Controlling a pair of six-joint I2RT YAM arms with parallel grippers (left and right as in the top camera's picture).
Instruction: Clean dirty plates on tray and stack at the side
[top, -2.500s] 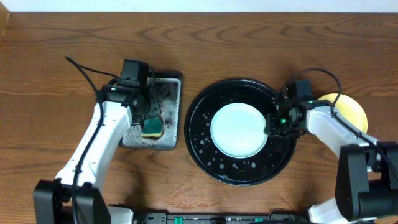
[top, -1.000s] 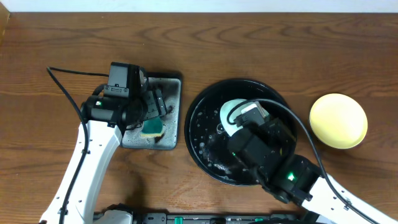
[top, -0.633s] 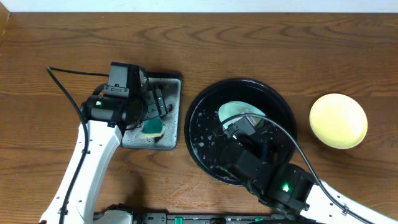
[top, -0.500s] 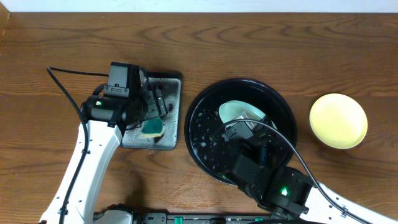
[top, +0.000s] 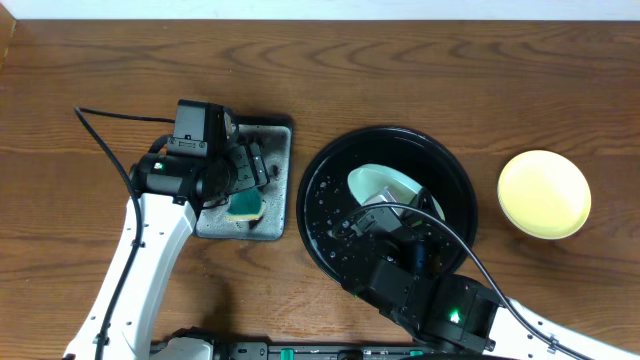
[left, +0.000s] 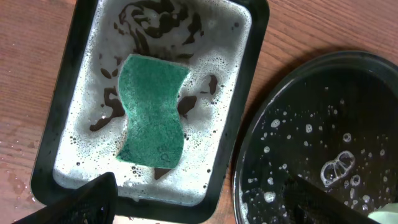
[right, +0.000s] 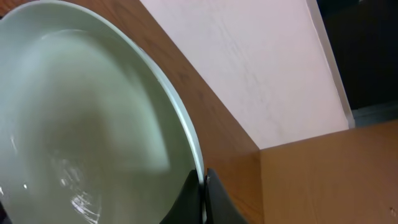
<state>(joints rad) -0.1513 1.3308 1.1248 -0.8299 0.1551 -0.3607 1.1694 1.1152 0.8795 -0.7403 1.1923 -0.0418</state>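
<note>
My right gripper holds the clean mint plate and will next swing to the right in the overhead view, over the pale yellow plate (top: 543, 193), lower it and release.
A pale mint plate (top: 378, 186) stands tilted over the round black tray (top: 325, 215). My right gripper (right: 202, 180) is shut on its rim, and the plate (right: 93, 124) fills the right wrist view, looking clean. In the overhead view the right arm covers most of that gripper. A pale yellow plate (top: 543, 193) lies on the table to the right of the tray. My left gripper (top: 250, 170) hovers open over the small soapy tray (top: 275, 180), its fingers (left: 93, 199) wide apart and holding nothing. The wet tray (left: 323, 124) shows foam flecks.
A green sponge (left: 151, 112) lies in the foamy rectangular tray (left: 245, 93), left of the round tray; the sponge (top: 243, 206) sits at its front end. A black cable (top: 110, 140) loops off the left arm. Bare wood surrounds everything.
My right arm has drawn back toward the table's front edge, tipping the mint plate more steeply over the tray. The left arm has risen and its gripper opened wider; the sponge has stayed put.
</note>
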